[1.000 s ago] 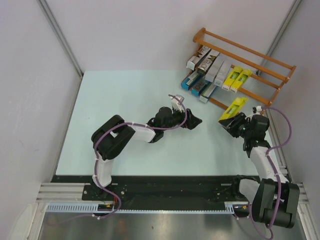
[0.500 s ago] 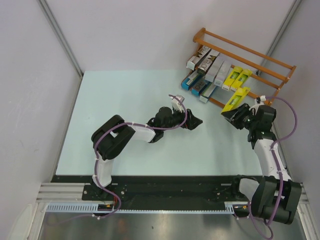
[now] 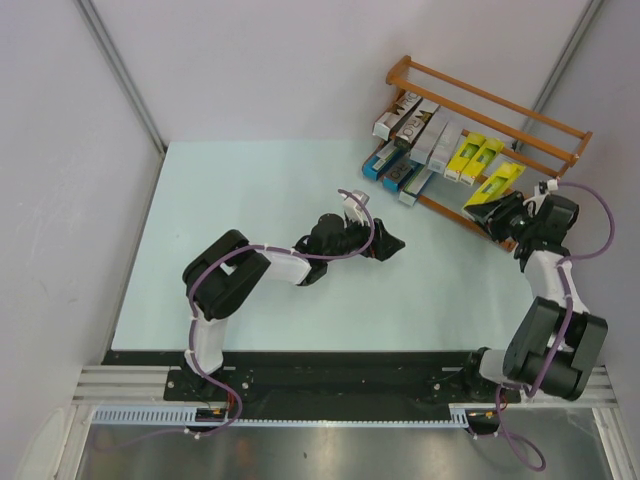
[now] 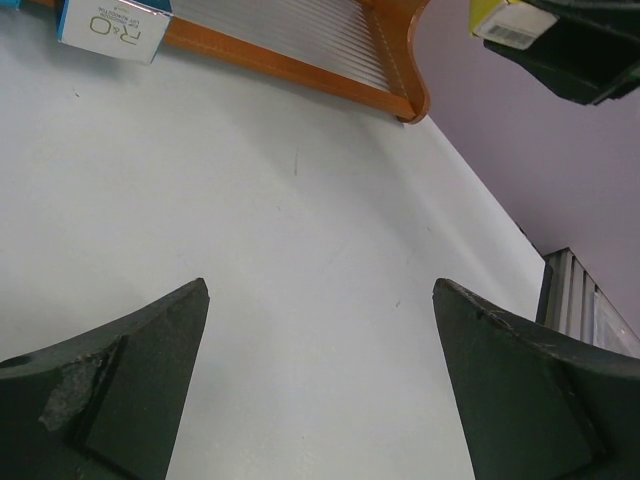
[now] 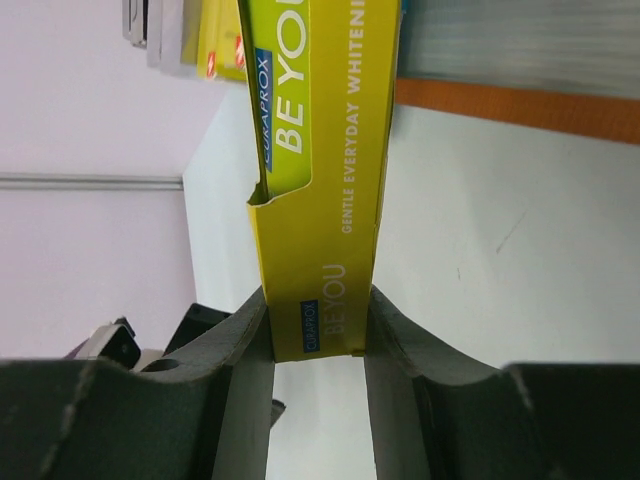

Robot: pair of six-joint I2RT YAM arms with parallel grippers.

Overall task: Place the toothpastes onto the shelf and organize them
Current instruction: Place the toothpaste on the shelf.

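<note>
The yellow carton I am holding sticks out nearer than the ends of the yellow pair, so next my right gripper will push it outward onto the shelf beside the pair and open.
The orange-brown shelf (image 3: 520,125) stands at the table's far right corner. Several silver-grey toothpastes (image 3: 425,128) lie on it, with blue ones (image 3: 388,160) lower left and two yellow ones (image 3: 472,155) to their right. My right gripper (image 3: 512,210) is shut on a third yellow toothpaste (image 3: 498,186), gripping its near end; the carton hangs tilted over the shelf's front rail, just right of the yellow pair. The right wrist view shows this yellow carton (image 5: 320,190) pinched between my right gripper (image 5: 318,300) fingers. My left gripper (image 3: 392,243) stands open and empty mid-table; its wrist view shows the same left gripper (image 4: 320,290) over bare tabletop.
The shelf's front rail (image 4: 290,65) and a white-ended carton (image 4: 115,25) show at the top of the left wrist view. Walls close in behind and right of the shelf. The table's right edge (image 3: 560,300) runs beside the right arm.
The right arm has carried the yellow toothpaste back and to the right, from the table in front of the shelf to over its front rail. The left gripper has stayed open, staying in place.
</note>
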